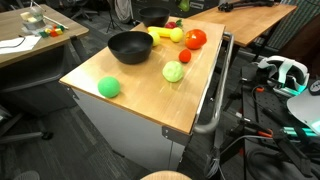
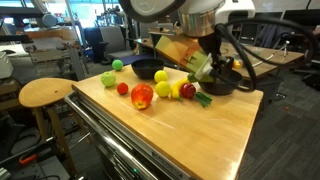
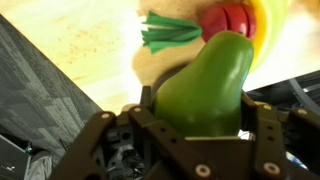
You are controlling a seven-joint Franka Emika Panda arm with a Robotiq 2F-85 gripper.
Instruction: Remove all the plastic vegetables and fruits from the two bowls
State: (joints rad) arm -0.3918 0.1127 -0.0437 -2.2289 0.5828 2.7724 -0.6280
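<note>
Next, my gripper will draw back from the black bowl and lower the green fruit onto the free patch of wood (image 1: pixel 208 26) beside the red tomato.
My gripper (image 3: pixel 200 125) is shut on a green pear-shaped fruit (image 3: pixel 205 85), which fills the space between the fingers. In an exterior view the gripper (image 2: pixel 205 70) hangs with the fruit (image 2: pixel 201 64) just above the table, beside one black bowl (image 2: pixel 222 88). The other black bowl (image 2: pixel 147 70) (image 1: pixel 130 46) stands further along. On the wood lie a banana (image 2: pixel 176 90) (image 1: pixel 165 35), a red tomato (image 2: pixel 142 96) (image 1: pixel 195 38), a pale green ball (image 2: pixel 108 78) (image 1: pixel 173 71), a bright green ball (image 2: pixel 118 64) (image 1: pixel 108 87) and a small red piece (image 2: pixel 123 88). Green leaves (image 3: pixel 170 30) lie below the held fruit.
The wooden table (image 1: pixel 150 95) stands on a metal cabinet with a handle bar (image 1: pixel 213 100) along one side. A round wooden stool (image 2: pixel 45 92) is close to one table corner. Desks, cables and a headset (image 1: pixel 285 70) surround the table.
</note>
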